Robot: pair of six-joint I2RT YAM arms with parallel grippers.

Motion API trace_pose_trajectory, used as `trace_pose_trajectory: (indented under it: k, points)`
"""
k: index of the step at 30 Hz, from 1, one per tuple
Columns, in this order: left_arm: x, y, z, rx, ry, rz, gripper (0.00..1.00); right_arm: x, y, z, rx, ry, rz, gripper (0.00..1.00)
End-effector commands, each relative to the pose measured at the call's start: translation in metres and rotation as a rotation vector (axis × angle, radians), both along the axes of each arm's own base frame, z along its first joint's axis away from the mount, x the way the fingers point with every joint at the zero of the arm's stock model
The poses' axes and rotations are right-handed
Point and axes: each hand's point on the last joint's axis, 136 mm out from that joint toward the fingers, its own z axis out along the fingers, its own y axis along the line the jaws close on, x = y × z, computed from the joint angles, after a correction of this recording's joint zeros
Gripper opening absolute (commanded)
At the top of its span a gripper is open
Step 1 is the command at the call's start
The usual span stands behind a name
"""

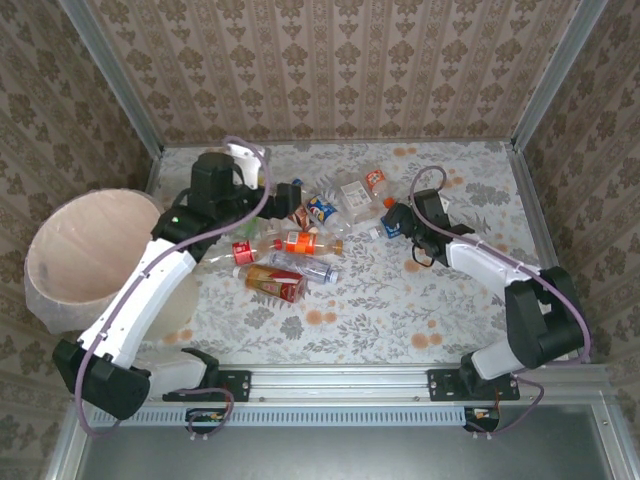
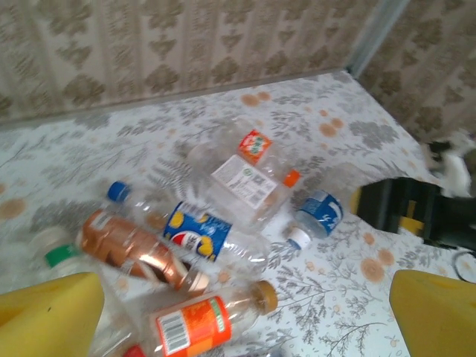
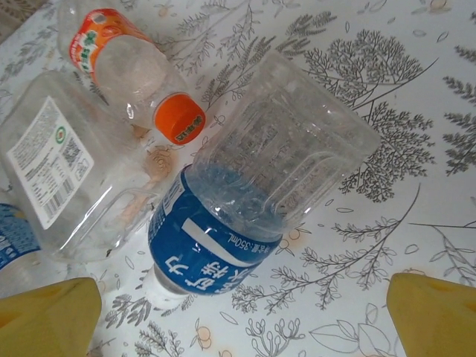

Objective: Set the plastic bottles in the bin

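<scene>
My right gripper moves outward and down past the blue label (image 3: 223,238) onto the bottle's clear base end (image 3: 316,123) next, since bare tabletop around it leaves both fingers room.
Several plastic bottles lie in a loose heap on the flowered table (image 1: 400,300). Among them are an orange-labelled bottle (image 1: 300,243), a red-labelled one (image 1: 275,283) and a blue-and-yellow-labelled one (image 1: 320,208). The bin (image 1: 85,250), a wide pale bucket, stands off the table's left side. My left gripper (image 2: 242,320) hovers open over the orange-labelled bottle (image 2: 197,321) with nothing between its fingers (image 2: 52,312). My right gripper (image 3: 242,316) is open just above a clear bottle with a blue label (image 3: 223,238). That bottle lies on its side, apart from the right gripper's yellow fingers (image 3: 435,312).
Patterned walls and metal corner posts (image 1: 545,80) close in the table at the back and sides. A rail (image 1: 340,385) runs along the near edge by the arm bases. In the left wrist view the right arm's black body (image 2: 409,212) sits beside the heap.
</scene>
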Motion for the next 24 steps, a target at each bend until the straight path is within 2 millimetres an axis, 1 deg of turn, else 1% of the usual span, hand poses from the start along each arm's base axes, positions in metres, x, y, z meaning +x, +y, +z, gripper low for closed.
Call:
trace_pose_trajectory:
  k: [1, 3, 5, 6, 8, 11, 14, 18, 21, 24]
  points:
    - [-0.012, -0.019, 0.001, 0.032, -0.132, -0.106, 1.00, 0.012, 0.001, -0.006, 0.049, 0.020, -0.062, 1.00]
    - [-0.013, -0.021, -0.018, 0.009, -0.124, -0.095, 1.00, 0.016, -0.008, -0.016, 0.031, 0.059, -0.145, 1.00]
    - [-0.010, -0.020, -0.035, 0.010, -0.087, -0.048, 1.00, 0.022, -0.016, -0.020, 0.002, 0.078, -0.203, 1.00]
    - [-0.009, -0.020, -0.042, 0.040, -0.074, -0.021, 1.00, 0.024, -0.022, -0.021, -0.009, 0.083, -0.236, 1.00]
    - [-0.012, -0.026, -0.049, 0.084, -0.062, -0.014, 1.00, 0.028, -0.031, -0.024, -0.016, 0.073, -0.285, 1.00]
    - [-0.018, -0.034, -0.054, 0.096, -0.058, -0.017, 1.00, 0.032, -0.043, -0.033, -0.009, 0.069, -0.338, 0.99]
    - [-0.025, -0.040, -0.052, 0.113, -0.077, -0.039, 1.00, 0.044, -0.046, -0.035, 0.042, 0.053, -0.319, 0.98]
    - [-0.022, -0.035, -0.055, 0.139, -0.086, 0.001, 1.00, 0.064, -0.048, -0.034, 0.101, 0.031, -0.305, 0.97]
    - [-0.017, -0.030, -0.062, 0.182, -0.090, 0.044, 1.00, 0.074, -0.050, -0.036, 0.118, 0.037, -0.315, 0.97]
    - [-0.014, -0.027, -0.068, 0.206, -0.087, 0.066, 1.00, 0.079, -0.051, -0.040, 0.133, 0.052, -0.333, 0.96]
